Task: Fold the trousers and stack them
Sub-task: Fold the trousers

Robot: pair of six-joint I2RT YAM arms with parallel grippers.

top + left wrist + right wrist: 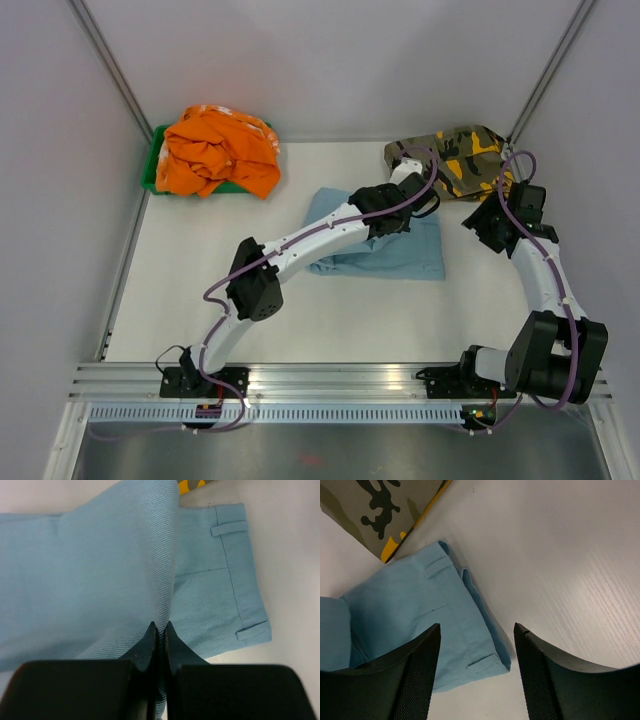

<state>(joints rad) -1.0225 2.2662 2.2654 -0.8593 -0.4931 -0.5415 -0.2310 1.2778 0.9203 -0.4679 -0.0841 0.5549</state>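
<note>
The left gripper moves toward the belt loops (240, 570) and down over the layer below next, then opens. The raised fold still hangs short of the waistband.
The light blue trousers (400, 255) lie partly folded in the middle of the table. My left gripper (412, 203) hangs over their far right part, shut on a raised fold of the blue cloth (161, 580), which is lifted off the layer below. The waistband with belt loops (240, 570) lies flat to the right. My right gripper (484, 222) is open and empty, just right of the trousers. In the right wrist view the waistband corner (485, 655) lies between its fingers (420, 675).
A camouflage garment (455, 158) lies folded at the back right, just behind both grippers. A heap of orange cloth (215, 150) sits in a green bin (152, 170) at the back left. Grey walls close in the table.
</note>
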